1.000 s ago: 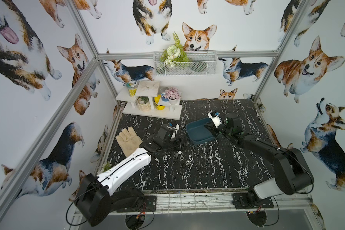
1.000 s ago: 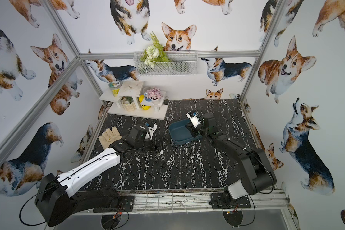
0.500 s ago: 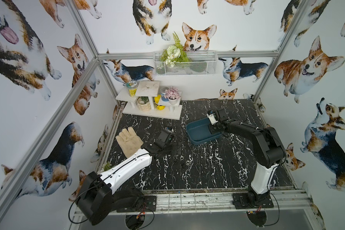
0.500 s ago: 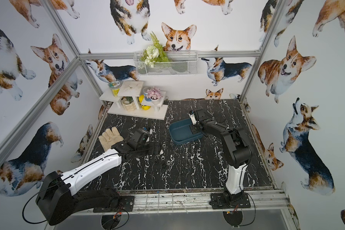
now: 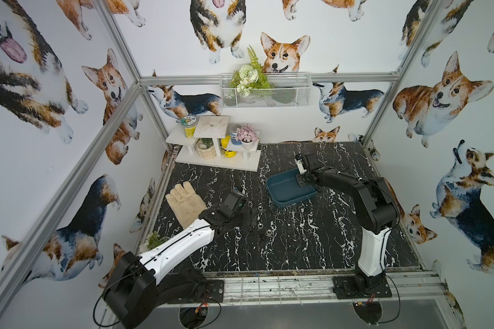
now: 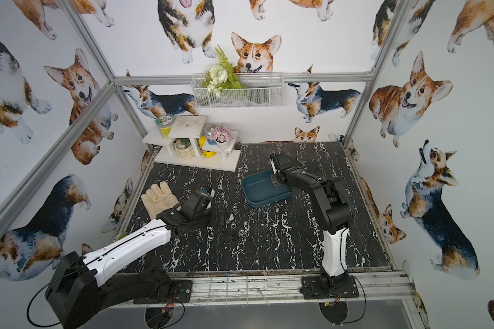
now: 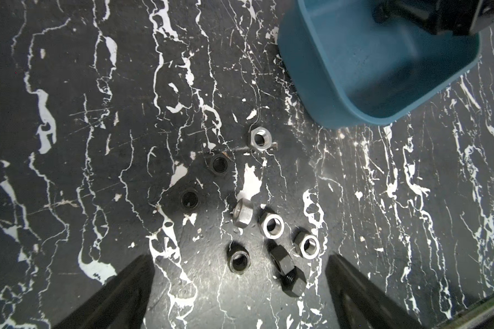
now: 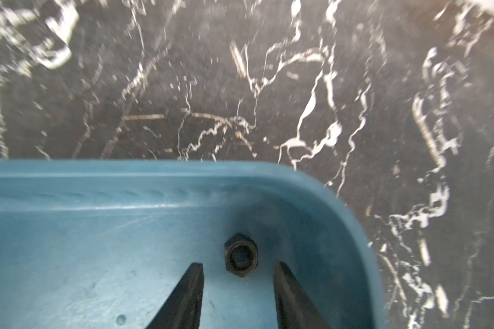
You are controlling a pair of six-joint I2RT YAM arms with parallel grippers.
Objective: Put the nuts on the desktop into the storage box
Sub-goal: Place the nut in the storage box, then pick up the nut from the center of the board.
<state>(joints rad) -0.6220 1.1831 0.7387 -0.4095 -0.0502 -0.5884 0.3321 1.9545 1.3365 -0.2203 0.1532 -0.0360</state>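
Next, my left gripper brings its open fingers down to either side of the dark nut nearest the glove (image 7: 189,200). Bare desktop around that nut leaves them room.
Several nuts, silver (image 7: 260,138) and dark (image 7: 239,260), lie scattered on the black marble desktop (image 7: 69,171); in both top views they show as small specks (image 5: 259,226) (image 6: 232,226). My left gripper (image 7: 240,260) hovers open above this cluster, its fingers standing wide on either side of it. The teal storage box (image 5: 285,190) (image 6: 261,190) sits right of the cluster. My right gripper (image 8: 238,267) is inside the box near a corner, open. One dark nut (image 8: 241,259) lies free on the box floor between its fingers (image 8: 193,282), touching neither.
A beige work glove (image 5: 186,203) lies on the desktop left of the left arm. A white stepped shelf (image 5: 220,163) with jars and small pots stands at the back left. A white wire basket (image 5: 265,96) hangs on the back wall.
My right gripper has opened and let the dark nut drop into the box; that arm's elbow has risen upright. The left gripper has moved over the nut cluster.
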